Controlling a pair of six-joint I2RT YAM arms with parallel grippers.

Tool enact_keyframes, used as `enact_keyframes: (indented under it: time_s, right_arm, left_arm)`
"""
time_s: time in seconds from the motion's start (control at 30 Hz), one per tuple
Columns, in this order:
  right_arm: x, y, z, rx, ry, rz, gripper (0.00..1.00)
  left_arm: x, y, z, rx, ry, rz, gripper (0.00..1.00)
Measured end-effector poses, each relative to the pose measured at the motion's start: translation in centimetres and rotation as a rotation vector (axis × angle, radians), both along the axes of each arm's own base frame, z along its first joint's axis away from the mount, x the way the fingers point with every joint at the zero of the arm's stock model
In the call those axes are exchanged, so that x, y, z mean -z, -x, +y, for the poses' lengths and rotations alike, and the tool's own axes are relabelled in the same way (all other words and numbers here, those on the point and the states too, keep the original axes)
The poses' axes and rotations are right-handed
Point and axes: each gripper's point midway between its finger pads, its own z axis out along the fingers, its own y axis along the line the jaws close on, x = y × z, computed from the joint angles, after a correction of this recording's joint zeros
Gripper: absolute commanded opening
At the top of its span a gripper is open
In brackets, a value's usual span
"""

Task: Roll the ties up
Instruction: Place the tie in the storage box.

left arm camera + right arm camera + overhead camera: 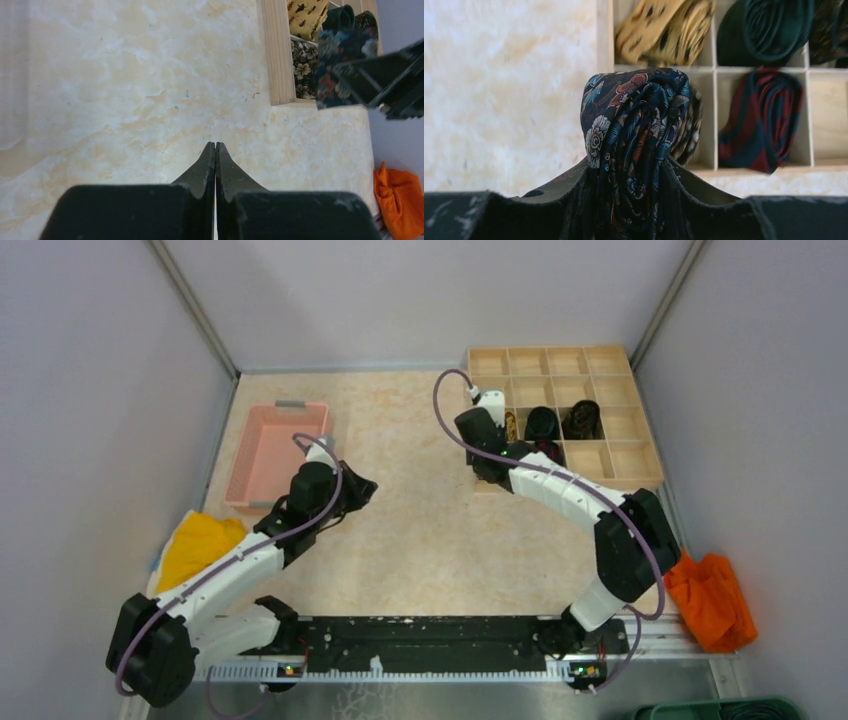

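Observation:
Next, my right gripper goes to the right in the top view, past the red-blue tie, and down to release in the box's section beyond, as it's empty.
My right gripper [626, 165] is shut on a rolled dark floral tie [634, 115] and holds it over the near-left corner of the wooden grid box [620, 455]. Coiled ties sit in the box's compartments: a gold one [664, 30], a dark green one [769, 30], a red-blue one [759, 120] and a black-cream floral one [691, 125] just behind the held tie. In the top view the right gripper [492, 468] is at the box's left edge. My left gripper [215, 146] is shut and empty above bare table, and lies left of centre in the top view [355, 490].
A pink basket [280, 445] stands at the back left. A yellow cloth [195, 545] lies by the left arm. An orange cloth [712, 602] lies at the near right beside the right arm's base. Grey walls enclose the table.

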Motion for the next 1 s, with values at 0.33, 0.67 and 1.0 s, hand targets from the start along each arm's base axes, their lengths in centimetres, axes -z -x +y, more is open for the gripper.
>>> enact_keyframes:
  time_s: [0.33, 0.67, 1.0]
  right_arm:
    - [-6.3, -10.5, -4.0, 0.138, -0.078, -0.098, 0.0]
    - [-3.4, -7.2, -18.5, 0.449, -0.037, 0.015, 0.0]
    - [-1.8, -2.5, -23.8, 0.609, 0.026, 0.074, 0.0]
  left_arm:
    - [1.1, -1.2, -2.3, 0.078, 0.013, 0.005, 0.0]
    - [0.4, -0.9, -3.6, 0.146, 0.05, -0.015, 0.0]
    - [0.0, -0.4, -4.5, 0.202, 0.084, -0.032, 0.0]
